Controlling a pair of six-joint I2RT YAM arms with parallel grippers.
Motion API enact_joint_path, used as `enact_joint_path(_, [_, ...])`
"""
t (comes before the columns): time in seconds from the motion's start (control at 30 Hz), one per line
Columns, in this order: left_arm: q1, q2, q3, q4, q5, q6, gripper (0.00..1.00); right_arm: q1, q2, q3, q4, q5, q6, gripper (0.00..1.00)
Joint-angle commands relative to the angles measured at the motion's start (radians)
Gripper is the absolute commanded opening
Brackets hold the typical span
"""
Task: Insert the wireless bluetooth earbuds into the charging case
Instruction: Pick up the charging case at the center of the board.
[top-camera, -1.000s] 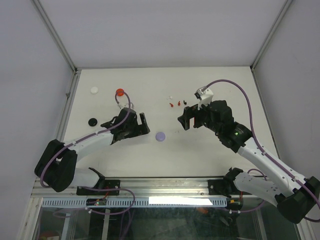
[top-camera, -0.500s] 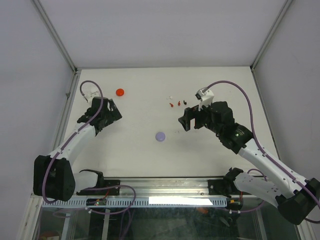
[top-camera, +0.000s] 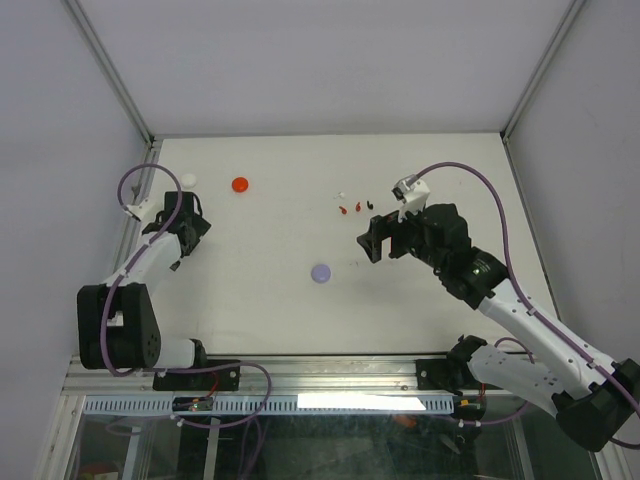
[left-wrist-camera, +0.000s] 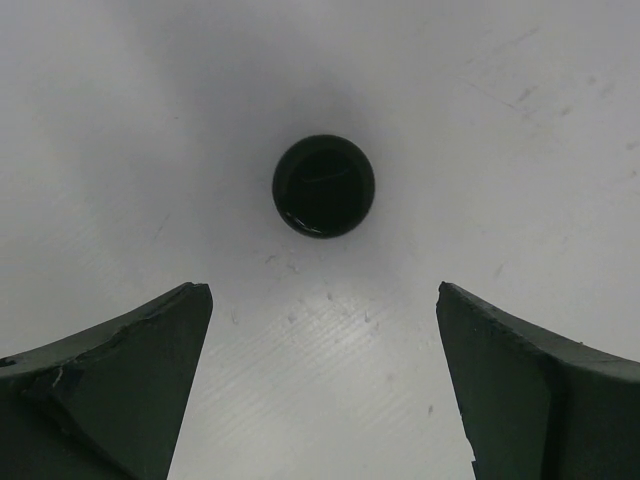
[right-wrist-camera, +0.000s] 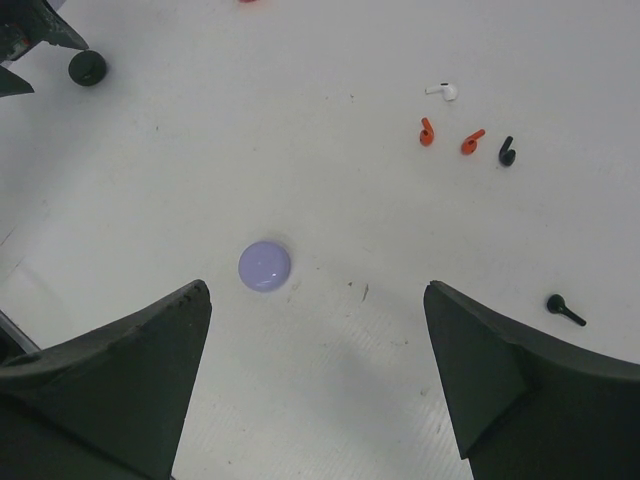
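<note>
The black round case (left-wrist-camera: 324, 186) is below and between my open fingers, so I will lower my left gripper around it and close the fingers on its sides.
Several tiny earbuds lie at the table's middle back: a white one (right-wrist-camera: 443, 91), two red ones (right-wrist-camera: 427, 132) and a black one (right-wrist-camera: 506, 152), with a second black one (right-wrist-camera: 563, 309) apart. They show as specks in the top view (top-camera: 356, 207). A lavender round case (top-camera: 321, 272) lies shut below them, also in the right wrist view (right-wrist-camera: 265, 266). My right gripper (top-camera: 380, 243) is open and empty above the table, between the case and the earbuds (right-wrist-camera: 315, 285). My left gripper (top-camera: 188, 225) is open and empty at the left edge, with a black round case (left-wrist-camera: 324, 186) just ahead of its jaws.
A red round case (top-camera: 240, 185) and a white round case (top-camera: 189, 180) lie at the back left. The black case also shows in the right wrist view (right-wrist-camera: 87, 67). A metal frame rail (top-camera: 135, 215) runs along the table's left side.
My left arm has swung from the table's middle far to the left edge, over the black case. The right arm has not moved.
</note>
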Motion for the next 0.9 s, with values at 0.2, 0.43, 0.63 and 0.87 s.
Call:
enact_joint_path(0.2, [0.055, 0.206, 0.107, -0.011, -0.113, -0.115, 0.96, -0.001, -0.023, -0.011, 0.046, -0.020, -0.003, 0.91])
enact_joint_path(0.43, [0.057, 0.318, 0.185, -0.019, -0.078, -0.139, 0.94, -0.001, -0.010, -0.014, 0.056, -0.026, -0.002, 0.91])
enact_joint_path(0.63, [0.057, 0.398, 0.244, -0.045, -0.081, -0.150, 0.84, -0.001, -0.007, -0.016, 0.058, -0.022, -0.003, 0.91])
enact_joint_path(0.87, [0.057, 0.434, 0.268, -0.099, -0.092, -0.146, 0.68, -0.002, -0.004, -0.016, 0.058, -0.025, -0.006, 0.91])
